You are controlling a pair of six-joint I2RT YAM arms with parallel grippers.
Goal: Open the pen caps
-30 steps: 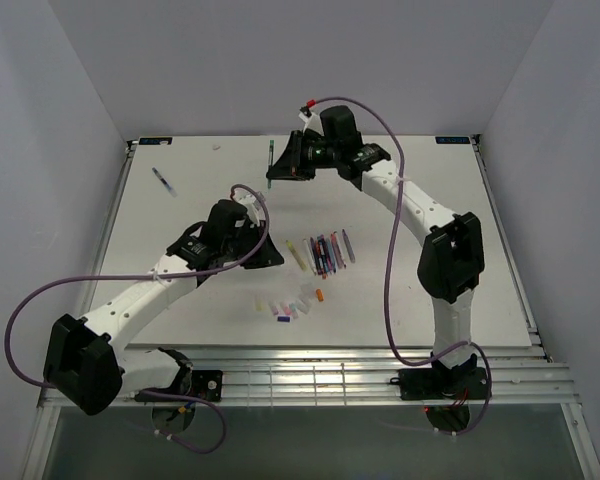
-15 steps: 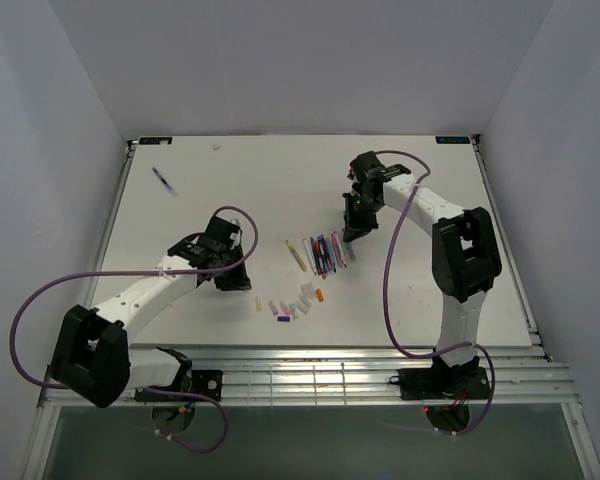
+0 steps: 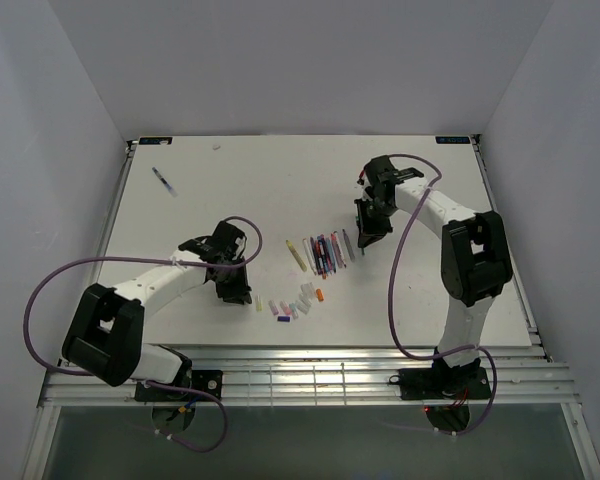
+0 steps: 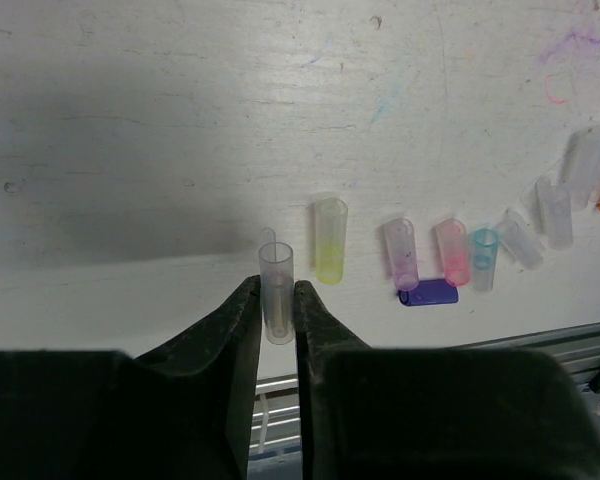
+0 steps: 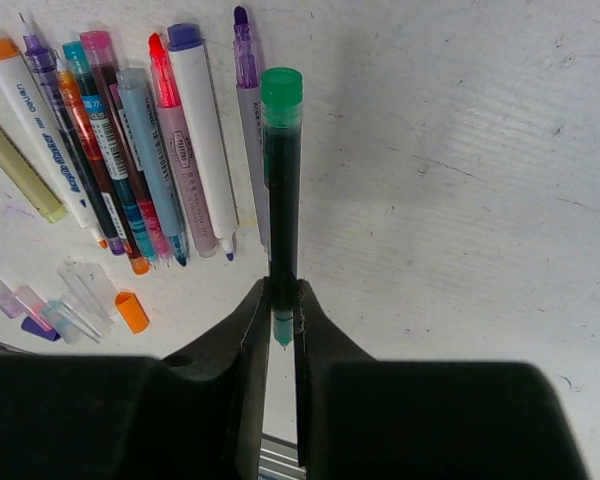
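I need to move my right gripper down and over toward the row's purple-tipped end pen first, to get the dark green pen onto the bare table alongside.
My left gripper (image 4: pixel 277 285) is shut on a clear pen cap (image 4: pixel 276 262), held just over the table at the left end of a row of loose pen caps. That row starts with a yellow cap (image 4: pixel 330 240), then a purple one (image 4: pixel 401 252) and a pink one (image 4: pixel 452 250). My right gripper (image 5: pixel 282 290) is shut on a dark green pen (image 5: pixel 281 170), its bare tip showing between the fingers. It hovers beside the right end of the row of pens (image 5: pixel 130 150). In the top view the left gripper (image 3: pixel 238 290) and right gripper (image 3: pixel 366 236) flank the pens (image 3: pixel 320 252).
An orange cap (image 5: pixel 132 311) and several clear caps (image 5: pixel 80 295) lie in front of the pens. One lone pen (image 3: pixel 163 180) lies far back left. A metal rail (image 3: pixel 310 375) runs along the table's near edge.
My right arm swung from the table's far middle down to the right end of the pen row, carrying the green pen. My left gripper drew back and lowered toward the caps.
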